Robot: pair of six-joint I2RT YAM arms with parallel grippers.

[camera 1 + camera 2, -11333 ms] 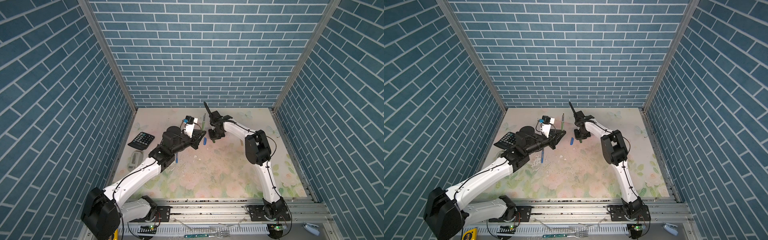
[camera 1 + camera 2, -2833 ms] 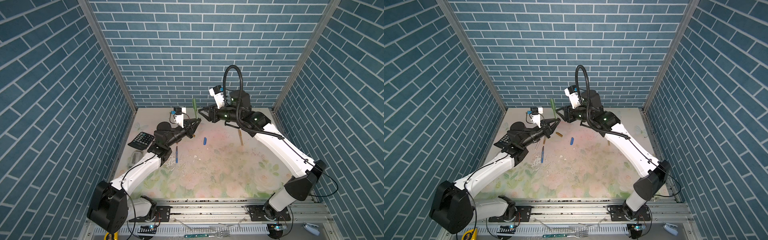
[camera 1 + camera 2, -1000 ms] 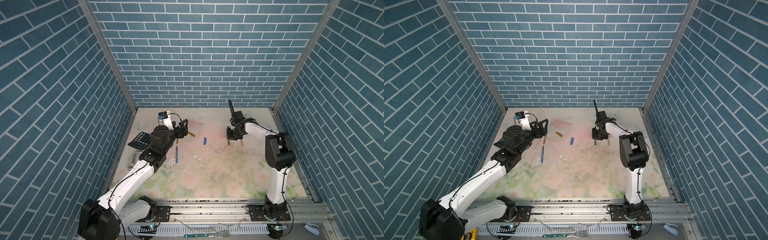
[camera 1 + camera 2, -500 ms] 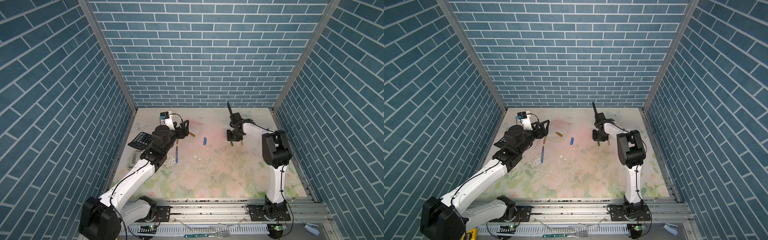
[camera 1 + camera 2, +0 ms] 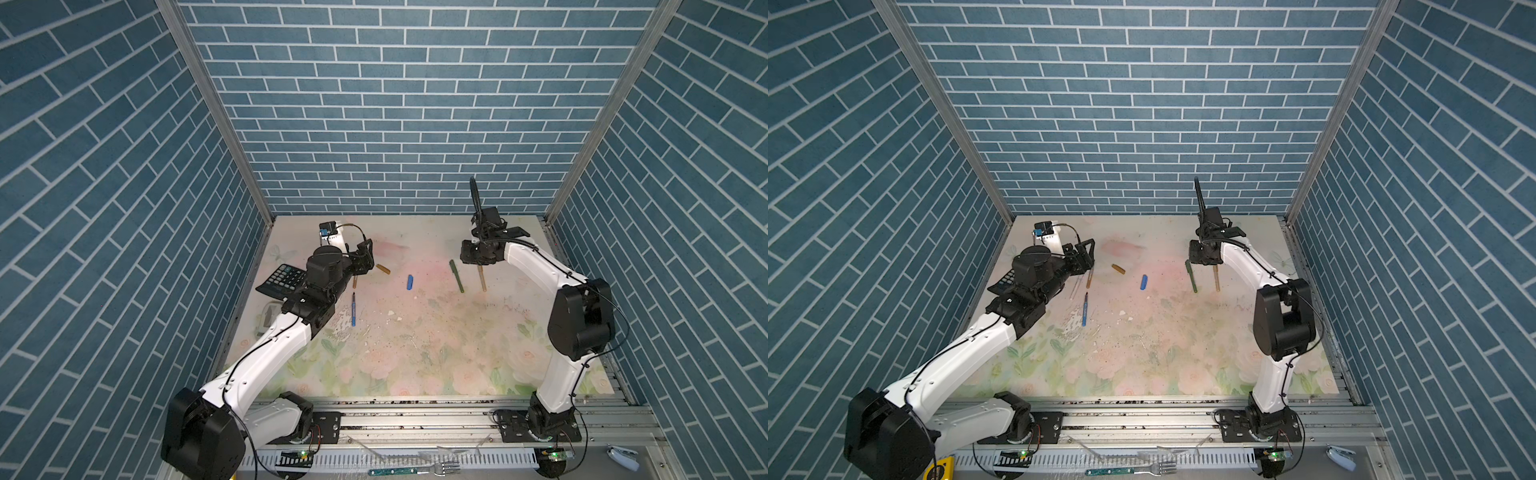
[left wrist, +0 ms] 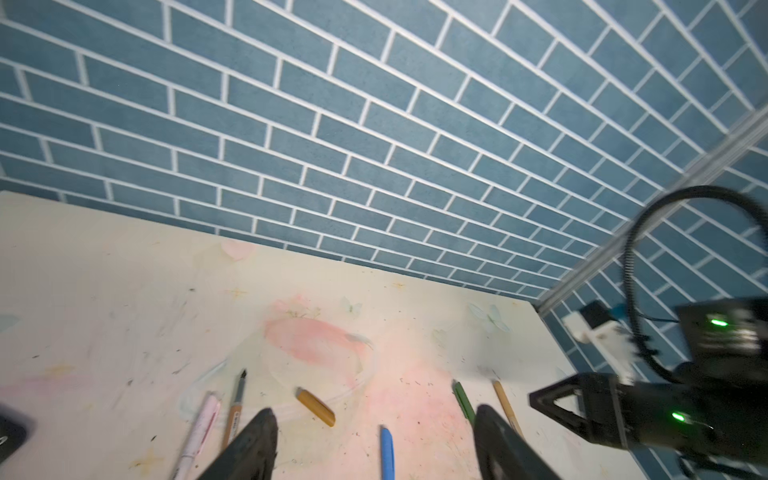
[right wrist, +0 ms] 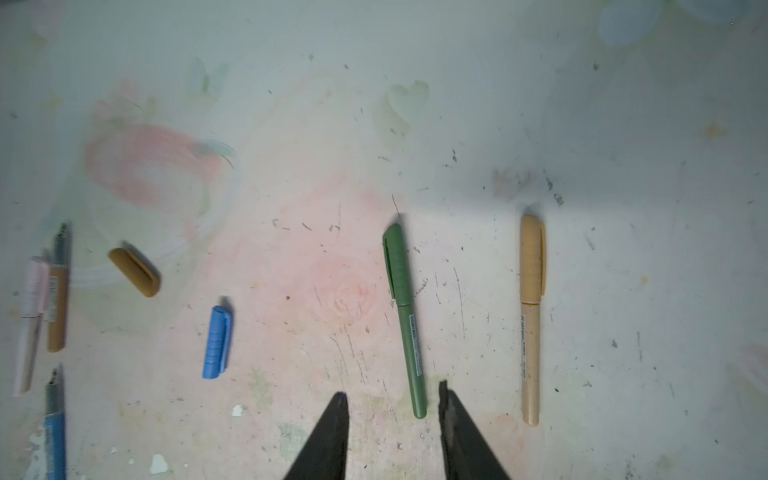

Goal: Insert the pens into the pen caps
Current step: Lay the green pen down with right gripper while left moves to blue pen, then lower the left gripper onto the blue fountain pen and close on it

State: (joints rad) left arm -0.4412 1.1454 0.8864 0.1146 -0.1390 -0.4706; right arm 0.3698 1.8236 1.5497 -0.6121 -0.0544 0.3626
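The left gripper draws back next, tilts its fingers down and descends onto the blue pen's lower body (image 5: 353,318), which lies below it and back toward the base.
A green pen (image 7: 403,316) with its cap on lies on the mat beside a capped tan pen (image 7: 531,320); both show in a top view (image 5: 456,276) (image 5: 481,278). My right gripper (image 7: 392,390) hovers open over the green pen's tail end and holds nothing. A loose blue cap (image 5: 410,282) and a gold cap (image 5: 383,269) lie mid-table. At the left lie a bare-tipped blue pen (image 5: 353,309), a bare-tipped gold pen (image 7: 57,299) and a pale pink pen (image 7: 31,324). My left gripper (image 6: 375,411) stands open and empty high above the mat.
A black calculator (image 5: 282,280) lies at the left edge, partly under my left arm, with a clear plastic item (image 5: 266,318) in front of it. A teal-handled fork (image 5: 415,456) rests on the front rail. Brick walls close three sides.
The right gripper has gone from shut to open and moved up and away, leaving the green pen lying beside the tan one. The left gripper has opened wide and moved left.
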